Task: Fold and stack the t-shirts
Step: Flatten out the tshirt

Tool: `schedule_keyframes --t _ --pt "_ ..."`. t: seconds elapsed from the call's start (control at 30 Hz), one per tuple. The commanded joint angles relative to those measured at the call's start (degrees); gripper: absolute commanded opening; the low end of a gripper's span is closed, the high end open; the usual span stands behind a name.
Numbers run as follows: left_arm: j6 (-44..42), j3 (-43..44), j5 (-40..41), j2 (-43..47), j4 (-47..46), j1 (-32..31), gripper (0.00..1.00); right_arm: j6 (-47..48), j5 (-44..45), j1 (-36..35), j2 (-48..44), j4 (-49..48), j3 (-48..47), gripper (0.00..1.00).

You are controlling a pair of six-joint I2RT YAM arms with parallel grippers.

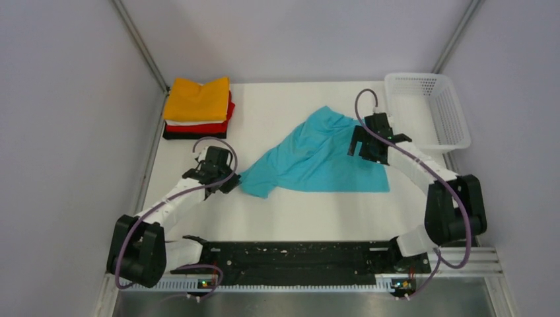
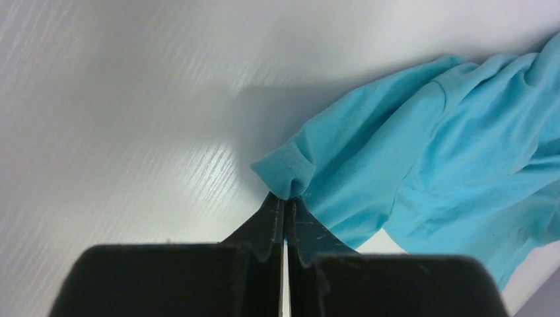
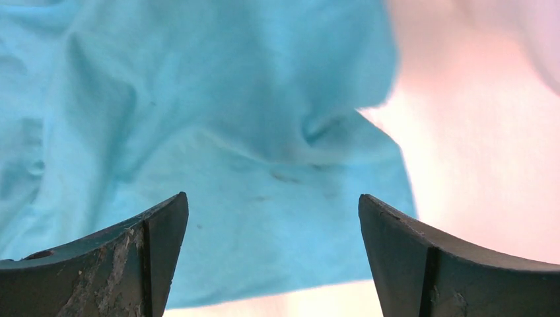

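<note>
The hem edge at the shirt's near corner on the basket side lies flat and uncovered, so my right gripper will move back and down onto it next.
A turquoise t-shirt (image 1: 317, 158) lies crumpled across the middle of the white table. My left gripper (image 1: 232, 179) is shut on its left tip; the left wrist view shows the fingertips pinching a small fold of the turquoise cloth (image 2: 290, 175). My right gripper (image 1: 364, 146) hovers over the shirt's right part, wide open and empty, with turquoise cloth (image 3: 251, 132) below and between its fingers (image 3: 158, 244). A stack of folded shirts (image 1: 198, 109) sits at the far left: orange on top, then white, red and black.
A white perforated plastic basket (image 1: 429, 109) stands at the far right of the table. Grey walls close in both sides. A black rail (image 1: 290, 257) runs along the near edge between the arm bases.
</note>
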State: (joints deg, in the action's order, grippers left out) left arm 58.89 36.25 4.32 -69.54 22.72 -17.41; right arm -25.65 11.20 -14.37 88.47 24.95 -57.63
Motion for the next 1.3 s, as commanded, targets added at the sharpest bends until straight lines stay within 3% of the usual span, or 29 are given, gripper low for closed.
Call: schedule_keyframes --t 0.0,0.23,0.67,0.73,0.87,1.1,1.27 --pt "0.7 0.4 3.2 2.5 -0.4 -0.2 0.0 -3.9 7.6 3.2 -7.9 6.6 6.5 0.99" --pt "1.6 -1.2 1.7 2.9 -2.2 -0.4 0.0 -8.9 9.1 4.7 -9.4 10.5 13.1 0.95" --pt "1.9 -2.1 3.0 5.4 -2.5 -0.8 0.0 -7.4 3.8 5.3 -2.7 0.6 16.6 0.56" --pt "1.9 -2.1 3.1 5.6 -2.5 -1.0 0.0 -7.1 3.4 5.2 -2.4 0.1 16.7 0.46" --pt "1.6 -1.2 4.0 6.6 -2.0 -1.0 0.0 -6.2 0.9 5.3 -5.3 0.3 16.4 0.0" --pt "-6.5 13.5 12.5 14.4 0.9 -1.1 0.0 -1.2 2.2 5.3 -23.7 6.9 3.5 0.0" --pt "-14.7 28.4 13.8 19.7 -1.8 -1.2 0.0 1.0 2.7 5.3 -30.3 9.3 -11.2 0.0"
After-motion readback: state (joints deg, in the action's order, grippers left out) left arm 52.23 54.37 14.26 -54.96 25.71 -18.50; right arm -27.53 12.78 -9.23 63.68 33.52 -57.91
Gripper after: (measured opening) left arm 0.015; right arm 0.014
